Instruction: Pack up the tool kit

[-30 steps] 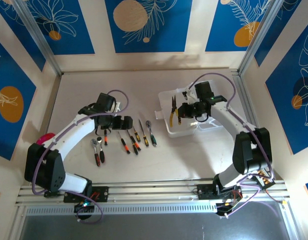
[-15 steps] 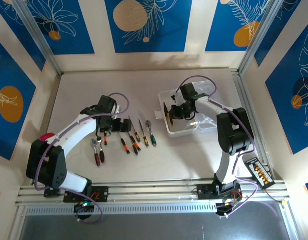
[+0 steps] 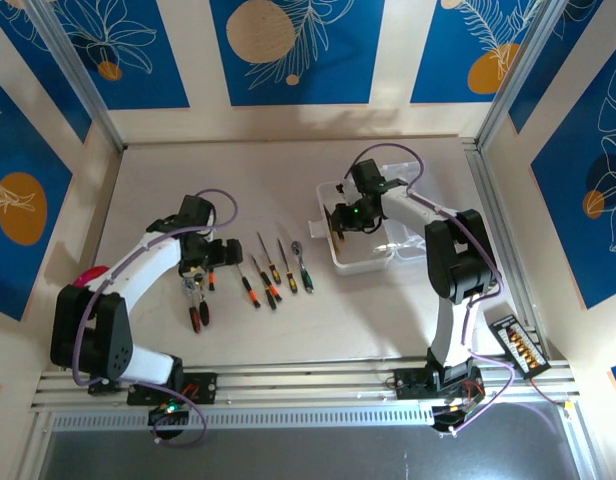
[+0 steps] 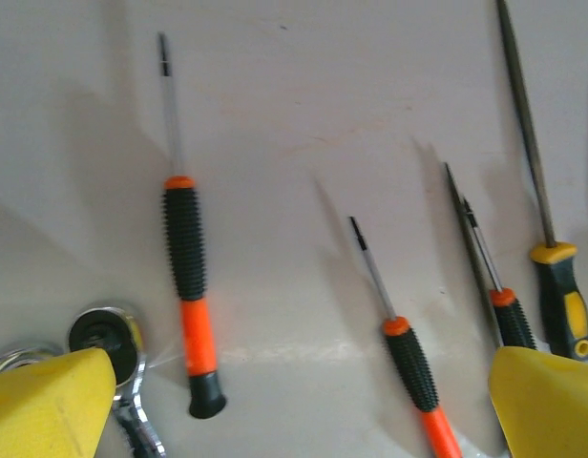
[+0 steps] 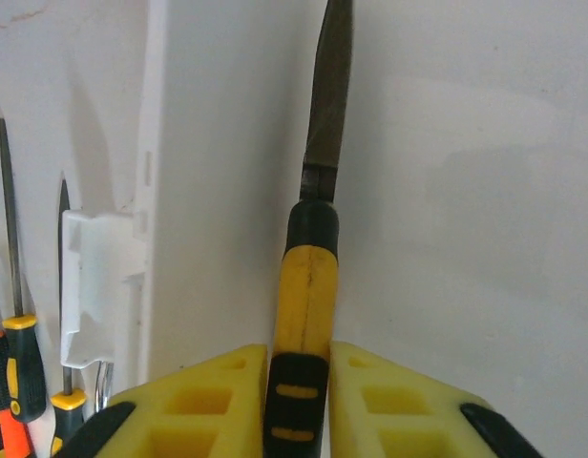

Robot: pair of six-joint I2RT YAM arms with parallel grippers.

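My left gripper draws back and lowers onto the metal neck of the row's last ratchet (image 3: pixel 190 287) next, since the neck lies below and back from its fingers.
The clear plastic box (image 3: pixel 364 264) stands open at the right of the table. Inside it, along the left wall (image 5: pixel 213 172), my right gripper (image 3: pixel 340 220) (image 5: pixel 299 367) is shut on the yellow-handled pliers (image 5: pixel 311 286), whose dark nose points away from me. Loose tools lie in a row left of the box. My left gripper (image 3: pixel 198 265) (image 4: pixel 299 405) hangs open over them with nothing between its fingers. Below it lie an orange-and-black screwdriver (image 4: pixel 189 277), a second one (image 4: pixel 413 367), and a metal ratchet head (image 4: pixel 103 334) by the left fingertip (image 4: pixel 46 405).
The row also holds a red-handled ratchet (image 3: pixel 196 305), thin screwdrivers (image 3: pixel 269 283), a yellow-and-black one (image 4: pixel 564 296) and a small ratchet (image 3: pixel 304 268). The box's white latch tab (image 5: pixel 94 286) juts toward them. A framed wall runs close along the right.
My right gripper has carried the pliers left and down to the box's left wall. My left gripper has shifted left and nearer, over the ratchet end of the row.
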